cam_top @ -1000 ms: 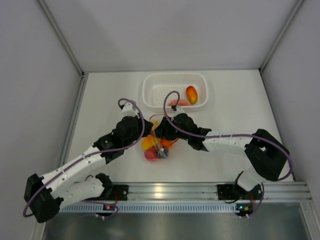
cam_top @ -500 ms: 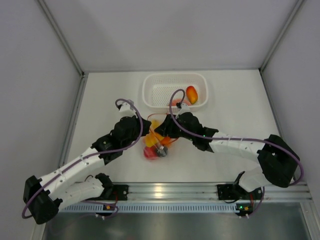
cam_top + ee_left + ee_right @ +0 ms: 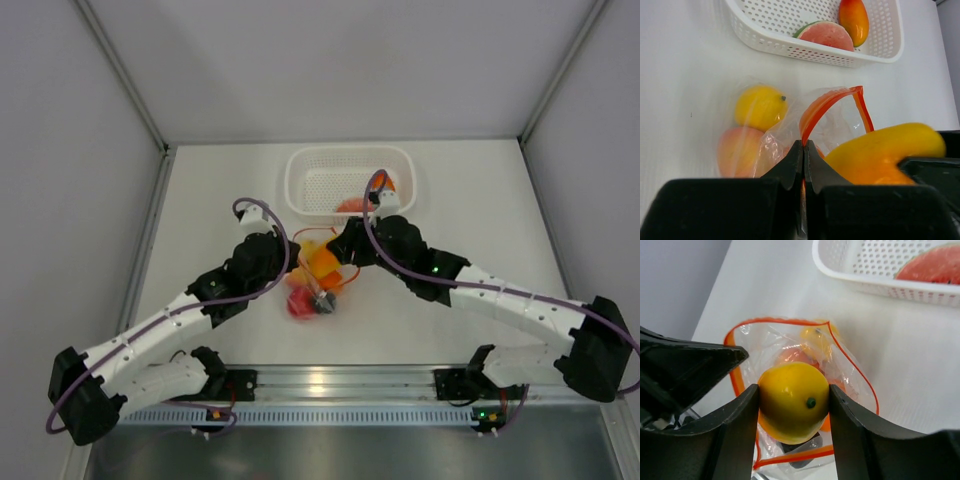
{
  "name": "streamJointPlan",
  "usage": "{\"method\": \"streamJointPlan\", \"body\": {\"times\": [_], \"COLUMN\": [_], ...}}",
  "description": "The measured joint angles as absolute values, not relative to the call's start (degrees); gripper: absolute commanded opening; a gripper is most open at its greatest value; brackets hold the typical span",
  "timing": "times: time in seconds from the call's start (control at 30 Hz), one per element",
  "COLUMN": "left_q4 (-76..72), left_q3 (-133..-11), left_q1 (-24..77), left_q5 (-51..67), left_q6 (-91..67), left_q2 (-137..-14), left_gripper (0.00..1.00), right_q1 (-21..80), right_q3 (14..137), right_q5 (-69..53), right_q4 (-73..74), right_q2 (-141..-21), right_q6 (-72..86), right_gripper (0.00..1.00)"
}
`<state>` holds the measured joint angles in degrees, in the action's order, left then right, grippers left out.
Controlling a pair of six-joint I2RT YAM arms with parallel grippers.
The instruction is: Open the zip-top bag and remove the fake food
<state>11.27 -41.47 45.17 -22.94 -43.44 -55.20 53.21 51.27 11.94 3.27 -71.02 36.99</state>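
Note:
Next, my right gripper carries the yellow-orange fruit outward to the bare spot [image 3: 353,186] on the basket's bottom behind the watermelon slice, beside the mango, and releases it.
The zip-top bag [image 3: 312,292] lies open at mid-table, its orange-red zip strip [image 3: 826,101] spread in a loop. My left gripper [image 3: 803,145] is shut on the strip's left edge and shows in the top view [image 3: 296,264]. My right gripper [image 3: 793,401] is shut on a yellow-orange fake fruit [image 3: 790,397] and holds it just above the bag's mouth [image 3: 322,262]. Still inside the bag are a yellow lemon [image 3: 760,106], a pink-orange fruit [image 3: 736,152] and a red one [image 3: 300,306].
The white perforated basket [image 3: 300,185] stands behind the bag and holds a watermelon slice [image 3: 824,35] and an orange-red mango [image 3: 853,19]. My right wrist partly hides the basket's front. Walls close in the table on the left, back and right.
My right gripper has lifted the yellow-orange fruit out of the bag and moved back and right toward the basket. Its elbow swung out to the right. The left gripper stayed on the zip strip.

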Motion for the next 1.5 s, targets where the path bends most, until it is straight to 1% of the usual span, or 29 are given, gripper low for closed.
{"method": "streamJointPlan", "body": {"times": [0.2,0.37,0.43,0.53,0.73,0.87,1.0,1.17,1.2,1.3,1.33,1.37,1.4,1.47,1.5], "left_q4": [12.2,13.8,14.7,15.3,16.0,16.4,17.0,18.0,18.2,18.2,18.3,18.3,18.3,18.3,18.3], "left_q3": [-42.0,-42.5,-43.0,-43.6,-44.7,-45.0,-45.0,-45.0,-45.0,-45.0,-45.0,-45.0,-45.0,-45.2,-45.4], "left_q1": [45.2,45.1,45.1,45.1,45.1,45.1,45.1,45.1,45.1,45.1,45.1,45.1,45.1,45.1,45.1], "left_q5": [-23.7,-24.4,-24.8,-25.0,-24.9,-24.8,-24.6,-24.5,-24.5,-24.5,-24.4,-24.4,-24.3,-23.9,-23.7], "left_q6": [-43.7,-44.3,-44.5,-44.7,-44.9,-44.9,-45.0,-45.1,-45.1,-45.1,-45.1,-45.1,-45.1,-45.1,-45.1], "left_q2": [-55.4,-55.4,-55.4,-55.4,-55.6,-55.6,-55.6,-54.6,-54.3,-54.0,-53.9,-53.8,-53.7,-53.7,-53.7], "left_gripper": [0.00,0.00,0.00,0.00,0.00,0.00,0.00,0.00,0.00,0.00,0.00,0.00,0.00,0.00,0.00], "right_q1": [49.8,38.9,34.9,31.8,29.1,27.8,26.8,25.6,25.3,24.8,24.7,24.6,24.6,24.6,24.6], "right_q3": [55.8,58.7,60.1,63.5,76.8,85.5,91.8,93.1,93.1,93.2,93.3,93.5,93.6,93.9,93.8], "right_q5": [13.8,12.7,12.5,12.3,11.1,10.2,9.5,8.5,8.3,7.7,7.6,7.4,7.4,7.4,7.5], "right_q4": [7.0,6.7,5.9,4.9,3.9,4.4,4.6,5.0,5.4,5.6,5.7,5.8,6.0,6.7,7.6], "right_q2": [-65.0,-66.7,-70.0,-77.3,-97.7,-108.4,-115.7,-118.8,-118.9,-118.9,-118.9,-118.9,-118.9,-118.6,-118.2], "right_q6": [32.6,29.9,29.0,27.5,24.6,23.1,22.5,22.5,22.5,22.5,22.5,22.3,21.8,20.9,20.3], "right_gripper": [0.09,0.09,0.08,0.08,0.08,0.07,0.06,0.06,0.14,0.53,0.58,0.64,0.83,0.96,0.99]}}
